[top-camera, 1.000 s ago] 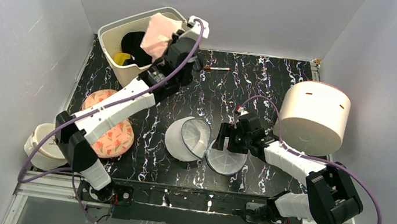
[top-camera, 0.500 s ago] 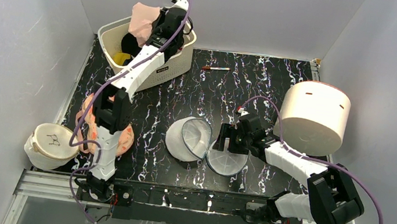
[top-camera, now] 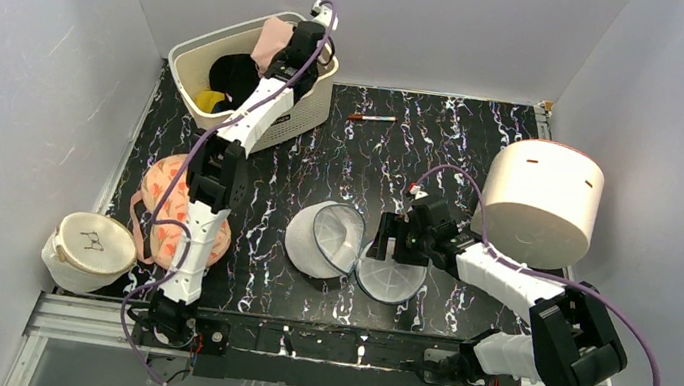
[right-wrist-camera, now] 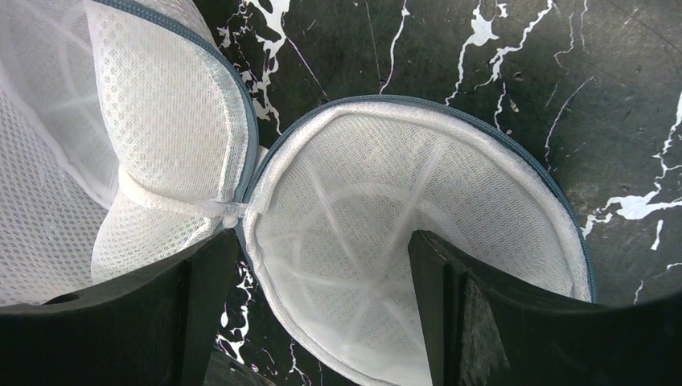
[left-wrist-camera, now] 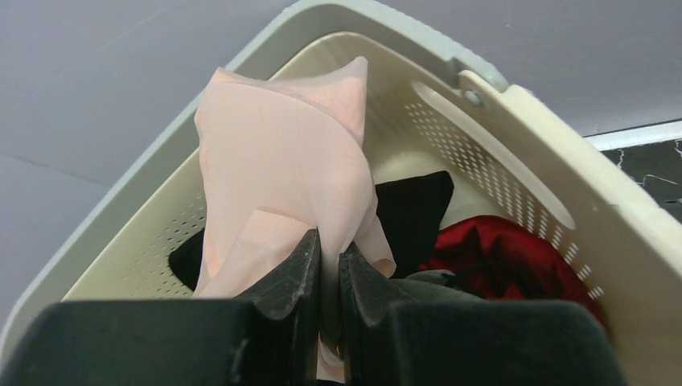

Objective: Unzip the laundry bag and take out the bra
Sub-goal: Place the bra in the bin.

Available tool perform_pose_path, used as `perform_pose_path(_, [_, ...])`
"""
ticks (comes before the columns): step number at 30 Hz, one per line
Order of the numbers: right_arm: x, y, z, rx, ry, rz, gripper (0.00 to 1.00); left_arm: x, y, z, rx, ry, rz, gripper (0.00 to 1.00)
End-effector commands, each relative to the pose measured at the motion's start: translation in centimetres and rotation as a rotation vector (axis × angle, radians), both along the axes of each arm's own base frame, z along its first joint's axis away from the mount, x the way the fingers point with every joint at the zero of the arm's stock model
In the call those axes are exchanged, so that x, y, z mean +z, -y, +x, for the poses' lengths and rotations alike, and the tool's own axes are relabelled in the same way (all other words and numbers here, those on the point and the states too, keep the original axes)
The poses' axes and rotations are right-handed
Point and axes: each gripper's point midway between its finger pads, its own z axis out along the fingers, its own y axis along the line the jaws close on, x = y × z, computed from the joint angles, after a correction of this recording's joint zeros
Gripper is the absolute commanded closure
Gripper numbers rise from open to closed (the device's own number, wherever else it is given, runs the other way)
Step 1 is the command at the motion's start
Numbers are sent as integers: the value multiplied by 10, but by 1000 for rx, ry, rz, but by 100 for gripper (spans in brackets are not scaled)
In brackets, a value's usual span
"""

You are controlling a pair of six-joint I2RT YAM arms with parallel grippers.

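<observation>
I should lower my left gripper into the cream basket next and release the pale-pink bra [top-camera: 270, 42] over the clothes there, as the basket's inside is below my gripper.
The laundry bag [top-camera: 351, 243] lies unzipped at the table's middle, its two white mesh halves spread open with the grey-blue zipper rim showing; it also fills the right wrist view [right-wrist-camera: 386, 217]. My right gripper [top-camera: 387, 243] is open, its jaws hanging over the right half [right-wrist-camera: 322, 265]. My left gripper [top-camera: 287, 49] is stretched out to the cream basket and is shut on the pale-pink bra [top-camera: 270, 42], which drapes over the fingertips in the left wrist view [left-wrist-camera: 281, 177], above the basket's inside.
The cream slotted basket [top-camera: 198, 50] at the back left holds black, red and yellow clothes [left-wrist-camera: 490, 249]. An orange-pink leaf-print backpack [top-camera: 165, 204], a lidded tub [top-camera: 88, 246], a large white cylinder [top-camera: 541, 201] and a pen [top-camera: 372, 117] lie around.
My left arm has swung from the table side over the basket, carrying the bra, and has lowered it toward the basket. The right arm and the bag have not moved.
</observation>
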Motion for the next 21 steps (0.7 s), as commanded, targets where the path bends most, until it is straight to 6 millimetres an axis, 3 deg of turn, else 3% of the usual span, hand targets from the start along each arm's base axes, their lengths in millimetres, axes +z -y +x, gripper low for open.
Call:
perform_pose_path(1, [15,-7,12,2,39,17,22,24,6,16,-42,93,-48,100])
perform_pose_path(7, [13,-8,13,3,26,15,22,-7,-8,27,-23,71,-92,100])
perform_pose_path(13, [24,-10,18,-1,46,20,22,-43,-15,39,-55,28,-154,100])
perform_pose_path(17, [49,-16,23,10,94,63,20,-63,-15,38,-71,-22,-220,93])
perform_pose_path(21, [88,-20,32,16,170,92,17,-74,-10,34,-92,-53,-257,83])
